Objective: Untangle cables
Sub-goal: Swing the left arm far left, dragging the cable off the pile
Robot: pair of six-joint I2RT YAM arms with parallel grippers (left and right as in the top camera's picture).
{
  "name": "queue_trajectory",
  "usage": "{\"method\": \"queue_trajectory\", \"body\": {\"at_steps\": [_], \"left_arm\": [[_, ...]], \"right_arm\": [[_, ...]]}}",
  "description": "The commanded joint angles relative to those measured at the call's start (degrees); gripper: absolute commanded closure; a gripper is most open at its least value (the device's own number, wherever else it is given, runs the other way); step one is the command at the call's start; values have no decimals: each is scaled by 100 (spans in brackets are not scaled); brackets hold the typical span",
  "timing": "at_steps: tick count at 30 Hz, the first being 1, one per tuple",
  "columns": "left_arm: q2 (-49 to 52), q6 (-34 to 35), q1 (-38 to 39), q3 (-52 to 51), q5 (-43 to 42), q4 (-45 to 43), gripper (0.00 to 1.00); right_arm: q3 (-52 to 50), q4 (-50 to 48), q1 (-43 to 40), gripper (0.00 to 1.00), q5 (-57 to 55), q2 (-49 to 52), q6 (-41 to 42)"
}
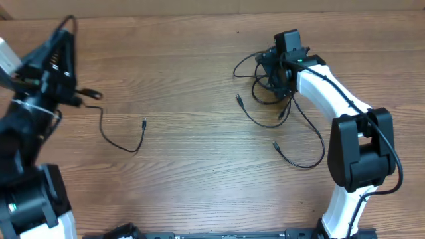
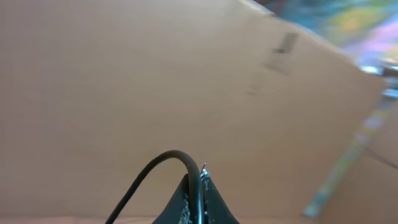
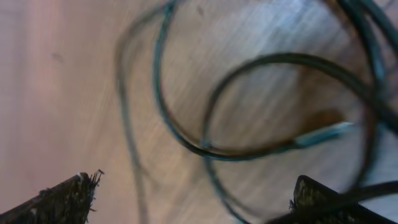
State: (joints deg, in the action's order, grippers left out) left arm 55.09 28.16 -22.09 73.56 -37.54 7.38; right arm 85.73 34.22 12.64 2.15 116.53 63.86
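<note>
Next, my left gripper moves to the left in the overhead view and down to release the cable where bare table lies below it, far from the tangle.
A tangle of thin black cables (image 1: 265, 83) lies on the wooden table at the upper right, with loose ends trailing to the front and left. My right gripper (image 1: 282, 63) is over the tangle, open, with cable loops (image 3: 249, 106) close below its fingers (image 3: 193, 199). One separate black cable (image 1: 123, 136) lies at the left, running up to my left gripper (image 1: 78, 98). In the left wrist view the left gripper (image 2: 198, 186) is shut on this cable (image 2: 155, 168), which arcs out of the fingertips.
The table is brown wood (image 1: 192, 186). The right arm's white links (image 1: 332, 93) reach from the front edge. The left arm's dark body (image 1: 33, 79) stands at the far left. A cardboard-coloured surface (image 2: 155, 81) fills the left wrist view.
</note>
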Motion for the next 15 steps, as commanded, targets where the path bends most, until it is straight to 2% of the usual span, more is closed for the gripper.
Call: {"method": "queue_trajectory", "body": {"at_steps": [1,5,7,8,11,12,15], "left_arm": [[765,-466,-245,85,813,-72,96],[1976,-341,-278,496,1394,-1064,95],[2817,-426,-396,1582,1462,-929,95],[3101,-479,-435,2055,1467,-728,96],[4308,-769,-560,4358,1871,481,96],[4684,-885,-603,5141,2144,846,96],[5362,-1043,-761,6645,2940,1788,96]], "right_arm": [[9,411,35,0,306,-15,-1340],[9,761,63,0,291,-15,-1641],[9,914,63,0,291,-15,-1641],[9,955,63,0,291,-15,-1639],[9,1056,63,0,289,-13,-1641],[9,1056,63,0,291,-13,-1639],[9,1058,74,0,291,-13,-1639]]}}
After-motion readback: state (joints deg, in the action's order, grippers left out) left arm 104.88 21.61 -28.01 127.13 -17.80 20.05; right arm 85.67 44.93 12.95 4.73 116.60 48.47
